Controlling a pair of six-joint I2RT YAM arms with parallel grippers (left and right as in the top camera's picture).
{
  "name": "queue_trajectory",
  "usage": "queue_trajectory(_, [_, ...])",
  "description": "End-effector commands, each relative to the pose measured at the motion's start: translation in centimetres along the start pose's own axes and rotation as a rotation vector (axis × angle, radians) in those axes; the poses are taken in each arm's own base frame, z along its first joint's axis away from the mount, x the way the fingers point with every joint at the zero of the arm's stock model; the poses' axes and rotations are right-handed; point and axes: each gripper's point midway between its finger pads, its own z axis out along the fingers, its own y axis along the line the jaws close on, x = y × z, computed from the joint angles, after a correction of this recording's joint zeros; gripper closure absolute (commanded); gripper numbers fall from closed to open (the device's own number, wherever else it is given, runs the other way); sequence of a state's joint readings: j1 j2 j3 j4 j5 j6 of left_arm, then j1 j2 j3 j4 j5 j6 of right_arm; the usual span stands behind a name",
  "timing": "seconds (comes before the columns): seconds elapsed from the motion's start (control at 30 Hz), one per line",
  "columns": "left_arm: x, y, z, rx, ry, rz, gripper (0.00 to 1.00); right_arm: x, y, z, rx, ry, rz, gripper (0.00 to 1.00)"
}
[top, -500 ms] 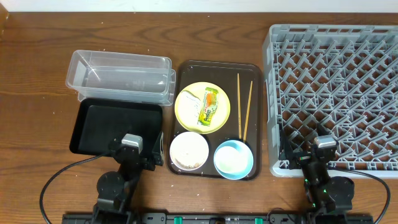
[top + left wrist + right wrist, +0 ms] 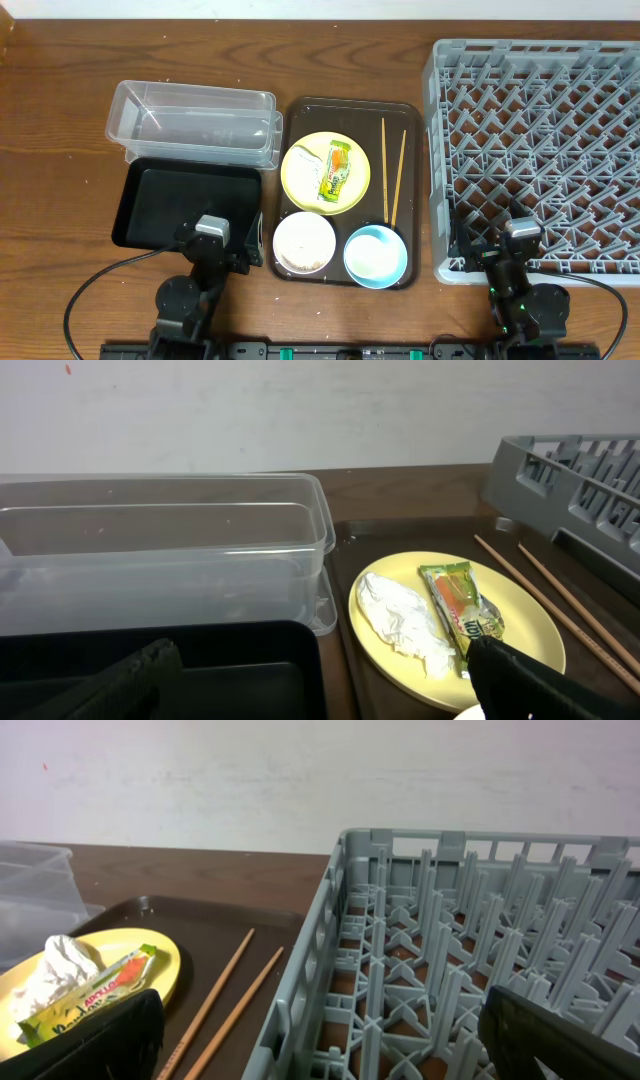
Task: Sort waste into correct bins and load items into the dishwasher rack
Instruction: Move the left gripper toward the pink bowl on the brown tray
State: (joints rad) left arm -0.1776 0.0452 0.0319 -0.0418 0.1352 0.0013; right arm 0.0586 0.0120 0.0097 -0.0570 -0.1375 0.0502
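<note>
The left gripper will next swing across and down onto the white cup's rim [image 2: 353,246], since the cup stands in the light-blue bowl to the gripper's right in the overhead view.
A pale-yellow plate [image 2: 325,172] on the brown serving tray [image 2: 296,115] holds the green-and-orange snack wrapper [image 2: 337,171] and a crumpled white tissue [image 2: 306,160]. Both show in the left wrist view, wrapper [image 2: 461,603] and tissue [image 2: 402,622]. A white bowl [image 2: 304,243] with rice grains and a light-blue bowl [image 2: 375,256] sit at the tray's front. Two chopsticks [image 2: 392,170] lie at its right. The clear tub [image 2: 192,122] and black tray [image 2: 185,205] stand to the left, the grey rack [image 2: 540,150] to the right. My left gripper [image 2: 320,685] and right gripper [image 2: 320,1040] are open and empty near the front edge.
The brown serving tray sits between the bins and the rack. The chopsticks lie close beside the rack's left wall [image 2: 300,990]. Bare wooden table [image 2: 60,120] runs along the far edge and the left side. Cables trail from both arm bases at the front.
</note>
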Motion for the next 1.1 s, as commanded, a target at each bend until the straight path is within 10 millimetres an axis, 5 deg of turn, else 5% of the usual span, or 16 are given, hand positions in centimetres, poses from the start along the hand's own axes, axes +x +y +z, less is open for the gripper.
queue_trajectory(0.0, [1.3, 0.2, 0.2, -0.005, 0.025, 0.011, 0.06, -0.4, -0.5, 0.0, 0.025, -0.019, -0.008, 0.01])
queue_trajectory(0.13, [1.4, -0.1, 0.2, 0.014, 0.029, 0.004, 0.06, -0.3, -0.5, 0.0, 0.02, -0.017, -0.006, 0.01])
queue_trajectory(0.37, [0.6, -2.1, 0.1, 0.126, 0.001, -0.017, 0.06, -1.7, 3.2, -0.4, -0.196, -0.061, 0.097, 0.01])
queue_trajectory(0.67, [-11.3, -3.9, -3.0, 0.216, -0.281, -0.095, 0.06, -9.4, 4.9, -2.7, -0.262, -0.133, 0.023, 0.01])
queue_trajectory(0.87, [-15.4, -4.5, -2.9, 0.203, -0.059, -0.16, 0.06, -13.8, 4.1, -2.3, -0.186, 0.067, 0.038, 0.01])
queue_trajectory(1.07, [-15.8, -6.8, -0.9, 0.299, 0.297, -0.258, 0.06, -13.5, 3.5, 0.5, -0.152, 0.42, 0.114, 0.01])
